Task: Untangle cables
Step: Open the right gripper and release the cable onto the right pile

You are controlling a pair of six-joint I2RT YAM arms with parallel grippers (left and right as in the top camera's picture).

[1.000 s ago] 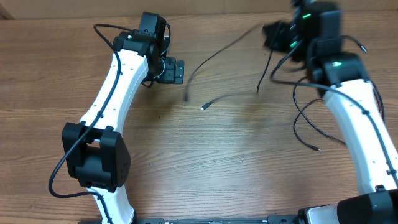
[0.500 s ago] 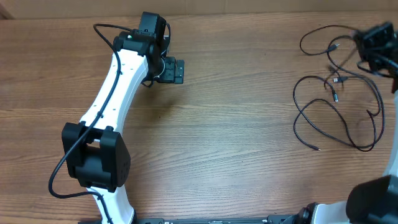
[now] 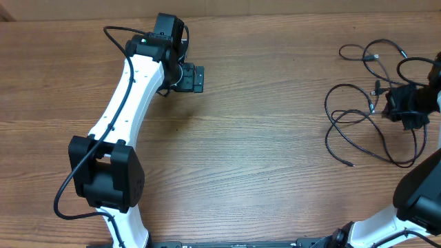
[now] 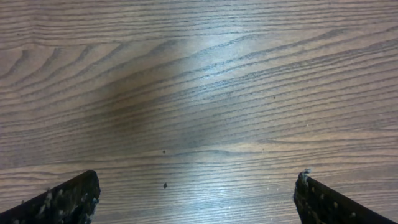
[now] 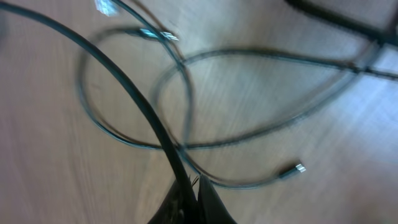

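Note:
My right gripper draws back toward the near bend of the cable loops next and releases the black cable, since that bend lies back from the gripper's fingers.
Several thin black cables (image 3: 357,118) lie in loose overlapping loops at the table's far right, with small plugs at their ends. My right gripper (image 3: 398,108) is among them, low over the loops. In the right wrist view its fingers (image 5: 194,194) are shut on a black cable (image 5: 140,102) that runs up and left out of the jaws, and more loops and a silver-tipped plug (image 5: 297,168) lie on the wood beyond. My left gripper (image 3: 195,78) is at the back left, open and empty. The left wrist view shows its fingers (image 4: 196,198) wide apart over bare wood.
The wooden table (image 3: 248,158) runs across the view. The left arm (image 3: 127,103) stretches from the front left to the back. The right arm's base (image 3: 420,196) fills the front right corner. One cable loop (image 3: 375,54) lies near the back right edge.
My right gripper swung from the back middle to the far right, dragging the cables out of the table's middle, then came forward over the loops. The left arm has not moved.

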